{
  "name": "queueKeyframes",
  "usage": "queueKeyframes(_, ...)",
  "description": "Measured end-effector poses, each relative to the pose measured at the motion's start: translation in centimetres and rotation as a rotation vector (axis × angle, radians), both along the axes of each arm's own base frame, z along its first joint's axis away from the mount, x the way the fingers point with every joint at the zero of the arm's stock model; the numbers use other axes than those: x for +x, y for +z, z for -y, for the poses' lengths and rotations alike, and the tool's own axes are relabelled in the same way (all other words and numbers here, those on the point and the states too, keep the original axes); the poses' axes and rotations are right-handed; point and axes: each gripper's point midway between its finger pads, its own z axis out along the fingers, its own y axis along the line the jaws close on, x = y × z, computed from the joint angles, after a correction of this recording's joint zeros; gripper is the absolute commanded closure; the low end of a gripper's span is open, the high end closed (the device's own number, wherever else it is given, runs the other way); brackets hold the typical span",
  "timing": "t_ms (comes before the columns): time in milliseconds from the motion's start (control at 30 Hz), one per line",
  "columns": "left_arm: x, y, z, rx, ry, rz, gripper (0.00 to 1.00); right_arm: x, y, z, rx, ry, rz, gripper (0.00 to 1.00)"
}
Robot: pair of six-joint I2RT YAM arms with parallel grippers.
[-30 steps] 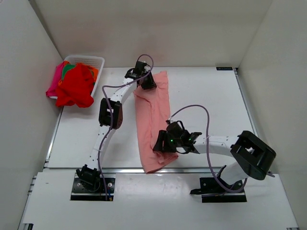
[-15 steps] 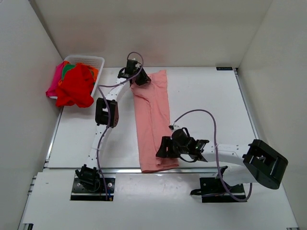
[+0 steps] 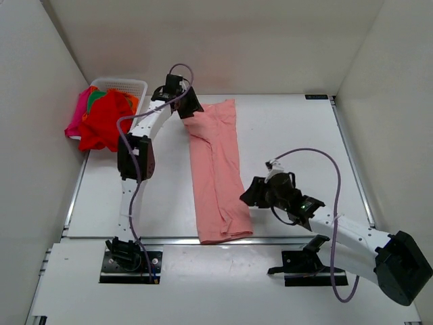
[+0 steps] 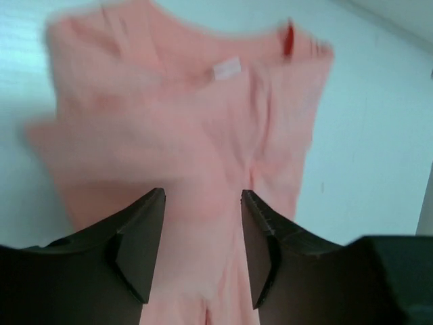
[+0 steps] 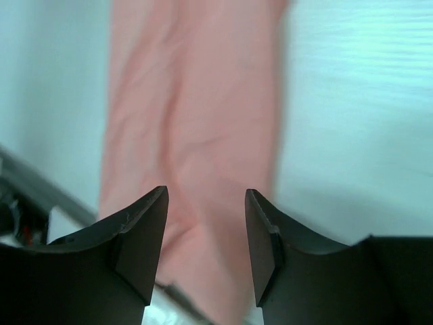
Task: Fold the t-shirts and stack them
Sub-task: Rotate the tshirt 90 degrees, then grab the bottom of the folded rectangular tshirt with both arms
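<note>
The shirt's closer near-end corner [image 3: 248, 232] [image 5: 231, 313] is back and below, where the shirt's hem reaches the table's edge. My right gripper should lower its fingers back onto it next.
A salmon-pink t-shirt [image 3: 216, 169] lies folded lengthwise into a long strip down the middle of the table, collar end at the back. It fills the left wrist view [image 4: 189, 115] and shows in the right wrist view [image 5: 196, 135]. My left gripper [image 3: 191, 108] hovers open and empty just left of the shirt's back end. My right gripper [image 3: 248, 195] is open and empty just right of the shirt's near end. Red [image 3: 105, 122], magenta [image 3: 76, 115] and orange/green [image 3: 98, 95] shirts are piled in and over the basket.
A white lattice basket [image 3: 132, 85] stands at the back left corner of the table. White walls close in the back and both sides. The table's near edge [image 3: 169, 238] runs just below the shirt's near end.
Both grippers have let go of the pink shirt and drawn away: the left one back and to the left, the right one out to the right. The shirt now lies flat.
</note>
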Motion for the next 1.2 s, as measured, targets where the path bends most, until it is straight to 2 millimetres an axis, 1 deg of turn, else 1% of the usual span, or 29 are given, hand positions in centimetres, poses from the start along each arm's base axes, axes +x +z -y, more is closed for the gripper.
queueKeyframes(33, -2.0, 1.2, 0.1, 0.034, -0.021, -0.012, 0.32, 0.9, -0.3, 1.2, -0.012, -0.034, -0.009, 0.52)
queueKeyframes(67, -4.8, 2.3, 0.2, 0.07, -0.048, -0.033, 0.31, 1.7, -0.6, 2.4, -0.026, -0.072, -0.019, 0.5)
queueKeyframes(133, -11.8, 4.5, 0.9, 0.133, -0.1, -0.045, 0.24, 2.6, -1.6, 4.9, -0.053, -0.146, -0.046, 0.48)
queueKeyframes(167, -15.8, 5.5, 1.7, 0.148, -0.134, -0.03, 0.24, 2.6, -2.0, 5.9, -0.07, -0.173, -0.06, 0.46)
queueKeyframes(200, -19.8, 6.1, 2.2, 0.155, -0.168, -0.025, 0.25, 2.2, -2.4, 6.4, -0.084, -0.179, -0.072, 0.44)
queueKeyframes(233, -24.0, 6.4, 3.1, 0.152, -0.219, -0.018, 0.24, 1.5, -2.6, 6.6, -0.095, -0.173, -0.082, 0.45)
queueKeyframes(267, -27.5, 6.5, 3.6, 0.147, -0.258, -0.01, 0.25, 0.9, -2.5, 6.5, -0.098, -0.16, -0.088, 0.44)
queueKeyframes(300, -30.3, 6.2, 3.7, 0.144, -0.286, -0.01, 0.25, 0.4, -2.3, 6.3, -0.095, -0.148, -0.089, 0.44)
queueKeyframes(333, -32.9, 5.4, 3.3, 0.145, -0.298, -0.019, 0.25, -0.1, -2.1, 6.0, -0.089, -0.138, -0.088, 0.43)
queueKeyframes(367, -34.9, 4.4, 2.6, 0.148, -0.296, -0.036, 0.24, -0.6, -1.9, 5.8, -0.081, -0.129, -0.088, 0.43)
queueKeyframes(400, -36.3, 3.2, 1.8, 0.149, -0.285, -0.058, 0.24, -1.1, -1.8, 5.5, -0.072, -0.12, -0.089, 0.42)
queueKeyframes(467, -38.8, 0.5, 0.0, 0.168, -0.25, -0.119, 0.24, -2.4, -2.2, 5.1, -0.065, -0.098, -0.106, 0.42)
queueKeyframes(533, -40.7, -1.7, -1.5, 0.191, -0.214, -0.166, 0.24, -4.0, -3.1, 4.8, -0.071, -0.074, -0.146, 0.41)
queueKeyframes(633, -43.1, -3.4, -2.1, 0.189, -0.2, -0.203, 0.23, -5.7, -4.7, 4.8, -0.104, -0.056, -0.204, 0.39)
queueKeyframes(733, -45.4, -4.6, -1.3, 0.172, -0.224, -0.22, 0.24, -6.5, -5.5, 4.7, -0.125, -0.054, -0.237, 0.4)
queueKeyframes(800, -46.9, -5.3, -0.6, 0.152, -0.245, -0.234, 0.24, -6.6, -5.6, 4.3, -0.121, -0.052, -0.243, 0.39)
queueKeyframes(900, -48.5, -6.3, -0.2, 0.134, -0.252, -0.263, 0.23, -6.9, -5.6, 3.5, -0.11, -0.035, -0.247, 0.4)
queueKeyframes(967, -48.8, -6.3, 0.3, 0.11, -0.249, -0.264, 0.24, -7.1, -5.8, 3.0, -0.106, -0.024, -0.253, 0.42)
queueKeyframes(1000, -49.0, -6.2, 0.6, 0.1, -0.25, -0.267, 0.24, -7.2, -5.8, 2.7, -0.102, -0.02, -0.258, 0.46)
queueKeyframes(1067, -49.3, -6.2, 1.0, 0.085, -0.251, -0.272, 0.25, -7.6, -6.1, 2.1, -0.103, -0.006, -0.268, 0.48)
queueKeyframes(1200, -50.5, -6.2, 2.0, 0.05, -0.276, -0.289, 0.26, -8.3, -5.8, 0.8, -0.087, 0.032, -0.274, 0.5)
